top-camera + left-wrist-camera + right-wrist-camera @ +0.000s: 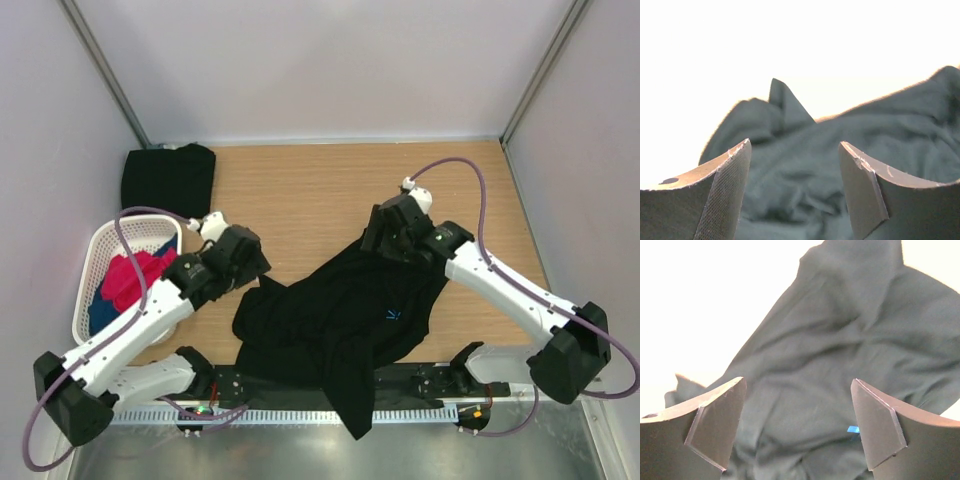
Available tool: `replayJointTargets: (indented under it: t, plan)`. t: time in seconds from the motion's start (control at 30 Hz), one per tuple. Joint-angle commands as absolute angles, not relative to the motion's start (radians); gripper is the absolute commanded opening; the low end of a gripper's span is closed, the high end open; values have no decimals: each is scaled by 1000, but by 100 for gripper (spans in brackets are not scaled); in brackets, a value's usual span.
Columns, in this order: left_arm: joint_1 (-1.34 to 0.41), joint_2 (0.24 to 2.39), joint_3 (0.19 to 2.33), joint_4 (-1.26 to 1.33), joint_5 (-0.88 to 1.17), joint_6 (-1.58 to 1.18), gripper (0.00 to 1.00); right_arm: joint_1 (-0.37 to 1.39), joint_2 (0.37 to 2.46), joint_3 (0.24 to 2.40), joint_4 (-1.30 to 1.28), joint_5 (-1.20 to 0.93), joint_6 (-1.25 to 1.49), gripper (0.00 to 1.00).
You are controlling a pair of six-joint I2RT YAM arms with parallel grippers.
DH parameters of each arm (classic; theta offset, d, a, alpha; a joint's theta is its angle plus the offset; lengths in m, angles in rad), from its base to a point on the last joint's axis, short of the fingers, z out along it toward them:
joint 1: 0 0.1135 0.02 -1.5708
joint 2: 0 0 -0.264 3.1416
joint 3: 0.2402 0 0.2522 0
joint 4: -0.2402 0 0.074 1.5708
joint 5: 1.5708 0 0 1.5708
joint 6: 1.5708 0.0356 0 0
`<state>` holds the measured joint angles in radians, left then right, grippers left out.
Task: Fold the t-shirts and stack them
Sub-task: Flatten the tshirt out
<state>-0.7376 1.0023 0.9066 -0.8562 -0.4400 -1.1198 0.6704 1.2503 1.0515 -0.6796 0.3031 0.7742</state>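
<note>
My left gripper moves down onto the pointed cloth tip [265,280] [781,95] below it next, because that tip sticks out from the heap's far edge.
A crumpled black t-shirt [340,320] lies in a heap at the table's near middle, one part hanging over the front edge. It has a small blue tag [392,315], which also shows in the right wrist view [853,429]. A folded black t-shirt [168,177] lies at the far left. My left gripper [255,268] is open and empty at the heap's left edge, with the cloth [805,170] in front of it. My right gripper [380,240] is open and empty at the heap's far right corner, above the cloth [840,350].
A white mesh basket [100,245] with red-pink [133,275] and blue garments stands at the left edge, beside my left arm. White walls close the table at the back and sides. A metal rail runs along the front edge.
</note>
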Motion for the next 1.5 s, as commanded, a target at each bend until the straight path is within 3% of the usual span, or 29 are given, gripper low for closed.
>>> replayJointTargets:
  t: [0.0,0.33,0.7,0.8,1.1,1.23,1.37,1.47]
  plan:
    - [-593,1138,945,-777,-358,-901,71,574,1299,1106,-633,275,684,92]
    - [-500,1520,1051,-698,-278,-856,65,425,1437,1163,-696,290,629,92]
    - [-500,1620,999,-657,-245,-937,56,330,1453,1170,-838,276,652,91]
    - [-497,1652,1002,-637,-244,-913,45,325,1476,1173,-841,255,647,91]
    - [-489,1701,973,-588,-215,-870,28,313,1639,1360,-825,298,631,91]
    - [-466,1694,992,-574,-193,-838,0,305,1771,1466,-798,334,598,91]
    - [-437,1620,1046,-581,-184,-775,0,299,1891,1505,-678,364,534,89]
    - [-430,1551,1092,-598,-209,-729,0,273,1977,1551,-620,284,548,82]
